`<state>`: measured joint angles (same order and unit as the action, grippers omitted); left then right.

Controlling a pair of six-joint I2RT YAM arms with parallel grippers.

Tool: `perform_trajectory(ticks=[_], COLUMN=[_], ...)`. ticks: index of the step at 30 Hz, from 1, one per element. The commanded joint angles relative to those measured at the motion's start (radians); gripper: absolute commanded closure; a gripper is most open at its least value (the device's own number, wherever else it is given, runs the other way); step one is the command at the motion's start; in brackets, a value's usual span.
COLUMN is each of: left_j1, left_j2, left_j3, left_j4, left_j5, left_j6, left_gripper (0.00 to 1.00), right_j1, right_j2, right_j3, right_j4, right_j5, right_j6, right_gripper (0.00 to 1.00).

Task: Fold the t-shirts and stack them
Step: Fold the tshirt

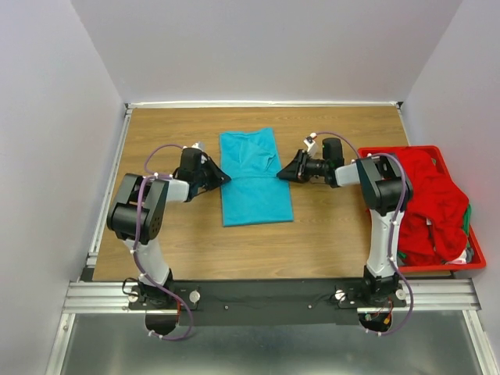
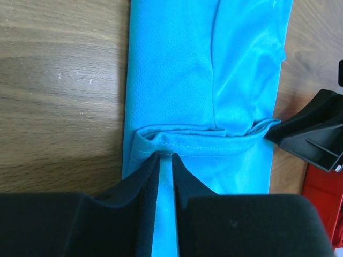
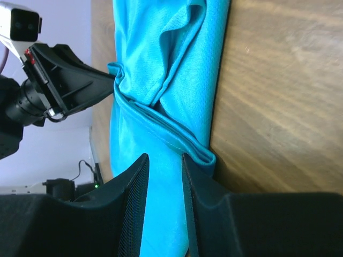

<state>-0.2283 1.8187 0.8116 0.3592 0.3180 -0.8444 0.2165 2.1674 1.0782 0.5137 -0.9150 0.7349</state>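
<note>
My right gripper is to move back next along the t-shirt's crate-side edge onto its near corner, as the hem lies across the t-shirt's middle, its near end flat.
A teal t-shirt [image 1: 254,199] lies on the wooden table as a long folded strip, with a stitched hem [image 2: 203,143] lying across its middle. My left gripper [image 1: 227,180] is at the strip's left edge, its jaws almost together on the bunched hem end [image 2: 165,156]. My right gripper [image 1: 280,176] is at the right edge, its jaws apart over the cloth [image 3: 165,156], and the hem's folded end [image 3: 206,155] touches one fingertip. Each wrist view shows the other gripper's tip at the far edge of the shirt [image 2: 274,134] [image 3: 111,80]. Red t-shirts [image 1: 433,199] with a bit of green [image 1: 469,212] are piled at the right.
A red plastic crate [image 1: 441,268] holding the red pile stands at the table's right edge, next to the right arm. White walls close the table on three sides. Bare wood shows around the teal shirt [image 1: 336,226].
</note>
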Motion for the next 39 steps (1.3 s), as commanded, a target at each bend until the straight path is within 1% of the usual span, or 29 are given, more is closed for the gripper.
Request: perform_trajectory(ticks=[1,3,4,5,6,7,8,9,10,11,12,13,14,15,16,17,18,19,20,22,24,25,28,39], left_j1=[0.01,0.01,0.01,0.01,0.009,0.007,0.007,-0.002,-0.005,-0.011,-0.016,-0.023,-0.022,-0.023,-0.022,-0.023,-0.023,-0.023,-0.022,-0.023,-0.023,-0.025,-0.026,-0.051], left_j2=[0.001,-0.051,-0.076,-0.105,-0.137,-0.203,-0.235,-0.309,-0.349,-0.389,-0.43,-0.523,-0.573,-0.657,-0.695,-0.731,-0.761,-0.815,-0.837,-0.889,-0.917,-0.92,-0.921,-0.883], left_j3=[0.001,0.006,0.006,0.009,0.009,0.012,0.015,0.02,0.02,0.017,0.015,-0.005,-0.014,-0.029,-0.032,-0.034,-0.035,-0.04,-0.042,-0.057,-0.066,-0.077,-0.094,-0.115], left_j4=[-0.009,-0.031,-0.045,-0.083,-0.104,-0.161,-0.196,-0.233,-0.271,-0.343,-0.38,-0.408,-0.458,-0.482,-0.506,-0.553,-0.575,-0.597,-0.63,-0.661,-0.672,-0.678,-0.683,-0.703], left_j5=[0.01,0.012,0.012,0.0,-0.008,-0.029,-0.046,-0.066,-0.12,-0.158,-0.199,-0.239,-0.308,-0.353,-0.379,-0.429,-0.45,-0.47,-0.5,-0.513,-0.504,-0.494,-0.481,-0.45], left_j6=[0.008,0.021,0.027,0.042,0.053,0.065,0.08,0.117,0.136,0.154,0.166,0.186,0.195,0.217,0.229,0.238,0.252,0.271,0.275,0.278,0.274,0.272,0.269,0.26], left_gripper=[0.74,0.71,0.67,0.65,0.64,0.58,0.56,0.54,0.51,0.49,0.48,0.41,0.39,0.37,0.33,0.3,0.29,0.25,0.21,0.16,0.15,0.14,0.14,0.14], right_j1=[-0.016,-0.012,-0.014,-0.009,-0.008,0.003,0.01,0.018,0.027,0.047,0.061,0.079,0.124,0.15,0.174,0.22,0.242,0.265,0.305,0.351,0.366,0.372,0.383,0.431], right_j2=[0.02,-0.016,-0.043,-0.107,-0.142,-0.176,-0.219,-0.291,-0.331,-0.365,-0.397,-0.462,-0.484,-0.506,-0.527,-0.535,-0.54,-0.546,-0.55,-0.561,-0.567,-0.567,-0.564,-0.475], right_j3=[0.02,0.016,0.009,0.005,0.002,-0.001,-0.007,-0.027,-0.04,-0.052,-0.061,-0.081,-0.084,-0.089,-0.089,-0.09,-0.089,-0.092,-0.096,-0.116,-0.133,-0.136,-0.135,-0.095], right_j4=[-0.033,-0.07,-0.09,-0.118,-0.214,-0.263,-0.306,-0.378,-0.412,-0.49,-0.542,-0.587,-0.683,-0.728,-0.772,-0.847,-0.881,-0.912,-0.94,-1.0,-1.006,-1.008,-1.012,-1.014], right_j5=[0.059,0.054,0.06,0.071,0.091,0.146,0.175,0.227,0.257,0.295,0.341,0.46,0.531,0.668,0.723,0.764,0.801,0.873,0.905,0.967,0.979,0.981,0.982,0.933], right_j6=[-0.045,-0.057,-0.068,-0.106,-0.136,-0.197,-0.219,-0.236,-0.262,-0.273,-0.29,-0.317,-0.331,-0.341,-0.347,-0.347,-0.341,-0.321,-0.31,-0.273,-0.255,-0.238,-0.226,-0.187], right_gripper=[0.62,0.61,0.61,0.6,0.59,0.56,0.53,0.51,0.45,0.43,0.41,0.38,0.34,0.32,0.31,0.31,0.31,0.31,0.32,0.36,0.39,0.43,0.46,0.49])
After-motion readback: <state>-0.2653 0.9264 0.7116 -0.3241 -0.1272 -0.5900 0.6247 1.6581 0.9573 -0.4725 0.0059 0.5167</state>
